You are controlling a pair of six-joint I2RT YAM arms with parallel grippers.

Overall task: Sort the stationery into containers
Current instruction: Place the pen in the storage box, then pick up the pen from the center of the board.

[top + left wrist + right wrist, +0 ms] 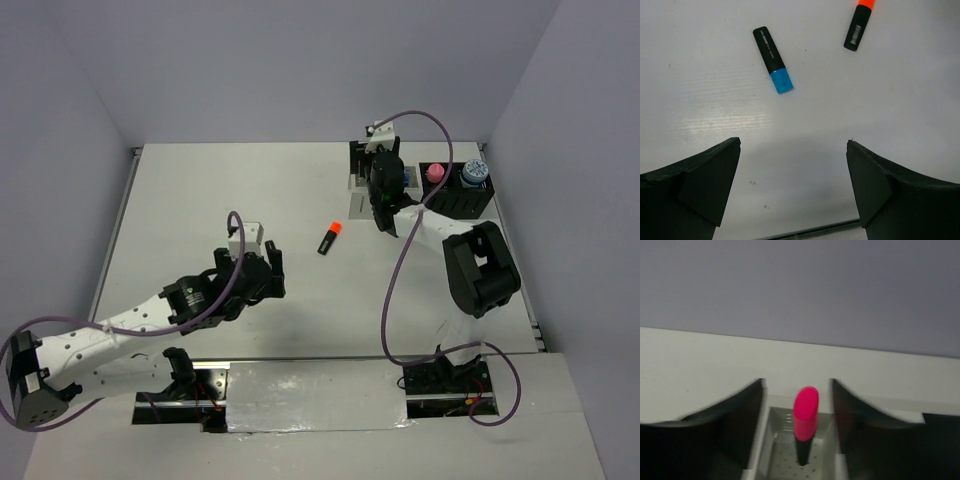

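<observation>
The blue-capped highlighter lies slanted below my left gripper and outward of it, so my left gripper will next move outward and down and turn to straddle the blue-capped highlighter's body (775, 65) beside the cap.
My left gripper (262, 272) is open and empty, high above the table. In the left wrist view (793, 142) a blue-capped black highlighter (773, 60) lies ahead of it, and an orange-capped one (859, 25) lies further right; the orange one also shows in the top view (329, 238). My right gripper (385, 195) hangs over the row of containers at the back right. Its fingers (740, 415) stand apart on either side of a pink-capped highlighter (805, 415), which stands upright in a white box (775, 450) without touching them. The blue highlighter is hidden in the top view.
Two black boxes (455, 200) stand to the right of my right gripper, holding a pink-capped bottle (435, 173) and a blue roll (472, 172). Grey walls close the table at the back and sides. The right arm's cable (400, 270) loops over the table.
</observation>
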